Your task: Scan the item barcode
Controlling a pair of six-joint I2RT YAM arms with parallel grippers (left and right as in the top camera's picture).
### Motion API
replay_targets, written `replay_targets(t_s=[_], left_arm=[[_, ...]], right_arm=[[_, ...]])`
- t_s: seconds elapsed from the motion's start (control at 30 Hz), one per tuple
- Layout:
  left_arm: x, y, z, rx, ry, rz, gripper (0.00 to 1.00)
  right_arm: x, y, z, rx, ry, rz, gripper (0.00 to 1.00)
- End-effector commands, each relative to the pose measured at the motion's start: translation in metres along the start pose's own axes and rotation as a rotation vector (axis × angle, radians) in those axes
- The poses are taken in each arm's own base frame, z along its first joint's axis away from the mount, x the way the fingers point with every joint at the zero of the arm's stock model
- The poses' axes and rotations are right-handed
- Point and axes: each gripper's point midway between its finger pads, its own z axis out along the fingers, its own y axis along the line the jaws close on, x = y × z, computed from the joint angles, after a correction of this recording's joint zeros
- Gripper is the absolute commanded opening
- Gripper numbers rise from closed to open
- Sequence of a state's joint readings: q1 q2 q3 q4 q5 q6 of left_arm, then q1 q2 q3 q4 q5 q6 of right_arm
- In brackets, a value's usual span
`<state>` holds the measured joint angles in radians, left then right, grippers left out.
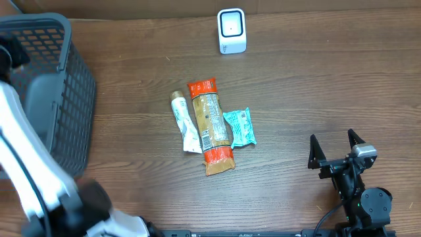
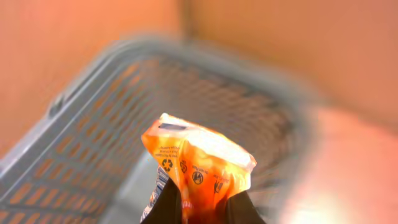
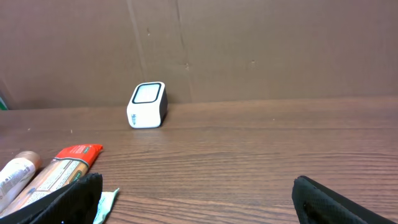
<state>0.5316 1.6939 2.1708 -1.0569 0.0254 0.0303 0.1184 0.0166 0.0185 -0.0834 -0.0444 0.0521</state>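
Note:
My left gripper goes to the right in the overhead view next. It then moves down to the bare tabletop (image 1: 170,134) beside the white tube, where the orange packet has room.
In the left wrist view my left gripper (image 2: 202,204) is shut on an orange packet (image 2: 200,160), which stands up out of the black fingers above the grey basket (image 2: 93,124). The view is blurred and I see no barcode clearly. The white scanner (image 1: 231,31) stands at the back of the table and also shows in the right wrist view as the scanner (image 3: 147,104). My right gripper (image 1: 335,146) rests low at the front right, open and holding nothing.
A white tube (image 1: 185,123), a long orange and tan packet (image 1: 212,126) and a teal packet (image 1: 239,127) lie side by side mid-table. The grey mesh basket (image 1: 62,99) fills the left side, with my white left arm (image 1: 26,171) over it.

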Motion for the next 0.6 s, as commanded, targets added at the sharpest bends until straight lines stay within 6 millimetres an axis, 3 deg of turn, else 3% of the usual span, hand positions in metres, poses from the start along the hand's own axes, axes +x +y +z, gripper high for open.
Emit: replay_targets(t_s=[0.0, 0.07, 0.13, 0.2, 0.23, 0.3, 0.43, 0.57], left_arm=[[0.016, -0.078, -0.039, 0.265, 0.051, -0.006, 0.04], [0.044, -0.108, -0.045, 0.302, 0.157, 0.024, 0.04], [0.090, -0.137, -0.042, 0.289, 0.320, 0.062, 0.04], [0.131, -0.160, -0.033, 0.266, 0.451, 0.098, 0.04], [0.172, -0.183, -0.020, 0.272, 0.551, 0.128, 0.04], [0.215, -0.203, -0.004, 0.279, 0.633, 0.148, 0.04], [0.297, -0.213, 0.025, 0.232, 0.749, 0.104, 0.04], [0.353, -0.206, 0.047, 0.188, 0.789, 0.042, 0.04]], right_arm=[[0.003, -0.001, 0.000, 0.004, 0.003, 0.003, 1.00], [0.003, -0.001, 0.000, 0.004, 0.003, 0.003, 1.00], [0.003, -0.001, 0.000, 0.004, 0.003, 0.003, 1.00], [0.003, -0.001, 0.000, 0.004, 0.003, 0.003, 1.00], [0.003, -0.001, 0.000, 0.004, 0.003, 0.003, 1.00], [0.003, -0.001, 0.000, 0.004, 0.003, 0.003, 1.00], [0.003, -0.001, 0.000, 0.004, 0.003, 0.003, 1.00], [0.003, -0.001, 0.000, 0.004, 0.003, 0.003, 1.00]])
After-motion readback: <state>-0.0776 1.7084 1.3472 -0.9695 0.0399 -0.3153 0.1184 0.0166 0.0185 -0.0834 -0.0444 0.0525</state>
